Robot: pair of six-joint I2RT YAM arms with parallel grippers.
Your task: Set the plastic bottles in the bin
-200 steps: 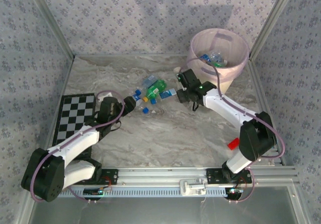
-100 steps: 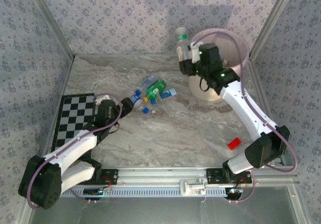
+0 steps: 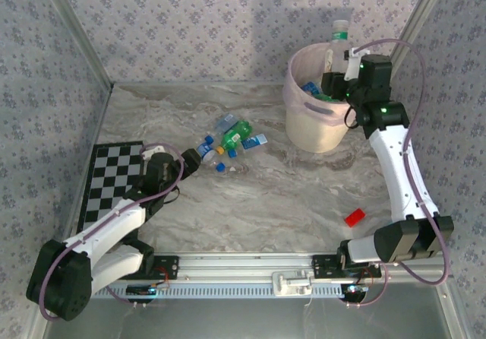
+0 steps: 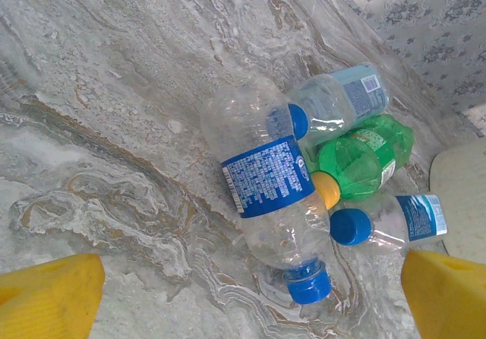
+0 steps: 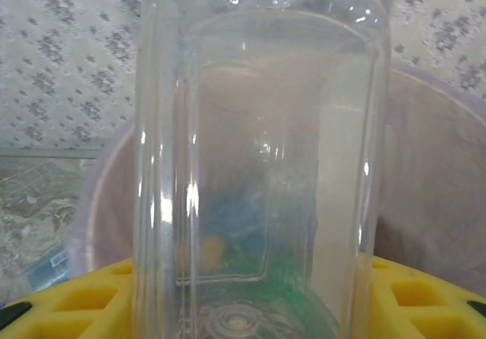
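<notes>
My right gripper lowers the upright bottle into the bin's opening (image 3: 313,71) next and releases it there, since that opening lies below the gripper with bottles already inside.
My right gripper (image 3: 339,74) is shut on a clear plastic bottle (image 3: 336,41) with a white cap and holds it upright over the pale pink bin (image 3: 311,130). In the right wrist view that bottle (image 5: 258,164) stands between the yellow fingers (image 5: 425,301), with the bin's wall (image 5: 437,187) behind it. Several bottles (image 3: 315,90) lie inside the bin. More bottles (image 3: 230,140) lie in a pile mid-table. My left gripper (image 3: 199,156) is open just short of them. A blue-labelled clear bottle (image 4: 266,179), a green one (image 4: 364,149) and two small clear ones (image 4: 342,99) (image 4: 395,221) lie ahead of its fingers (image 4: 45,293).
A small red block (image 3: 354,217) lies on the marble table near the right arm's base. A black-and-white checkerboard (image 3: 114,173) covers the left side of the table under the left arm. Patterned walls close the table in on three sides.
My right arm has lifted a clear bottle from the pile's right side and swung it up and right to above the bin. The left arm has barely moved.
</notes>
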